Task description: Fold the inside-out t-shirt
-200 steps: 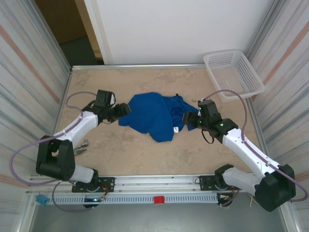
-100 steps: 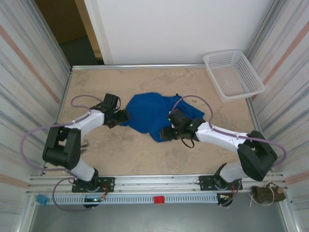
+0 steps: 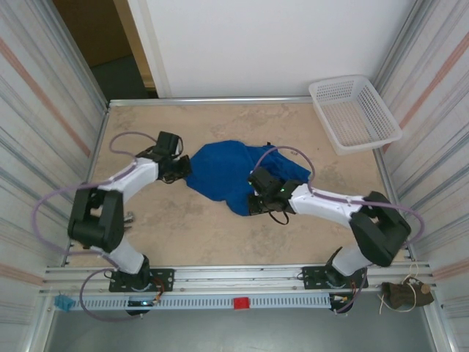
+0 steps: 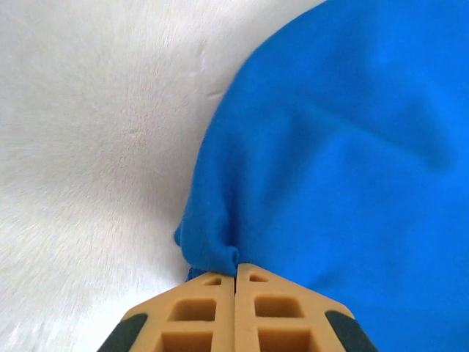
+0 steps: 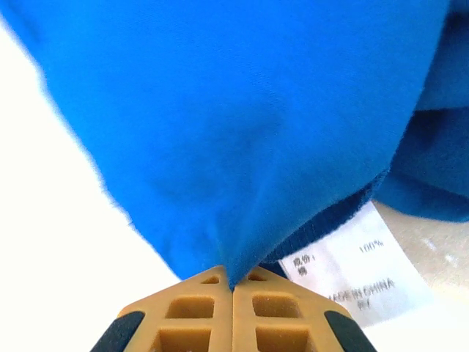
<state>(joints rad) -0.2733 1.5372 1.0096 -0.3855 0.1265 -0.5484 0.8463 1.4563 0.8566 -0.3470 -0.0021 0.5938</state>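
The fold at the t-shirt's basket-side end [image 3: 297,171] is outward of my right gripper, so my right gripper needs to move outward toward the basket next and release it.
The inside-out t-shirt [image 3: 227,172] is royal-blue cloth lying crumpled in the middle of the table. My left gripper [image 3: 185,170] is at its left edge, shut on a pinch of the blue cloth [image 4: 220,253], with the tan fingers [image 4: 198,308] pressed together. My right gripper [image 3: 253,202] is at the shirt's near right part, shut on a fold of the t-shirt [image 5: 242,183] beside the care label. A white care label [image 5: 359,275] hangs just right of that pinch.
A white lattice basket [image 3: 354,111] sits at the table's far right corner. The beige table [image 3: 183,235] is walled by striped panels on both sides, with a rail along the near edge.
Both grippers were open a second ago and have shut on the shirt. The right arm swung left from the shirt's right edge to its near part; the left gripper edged into the left edge.
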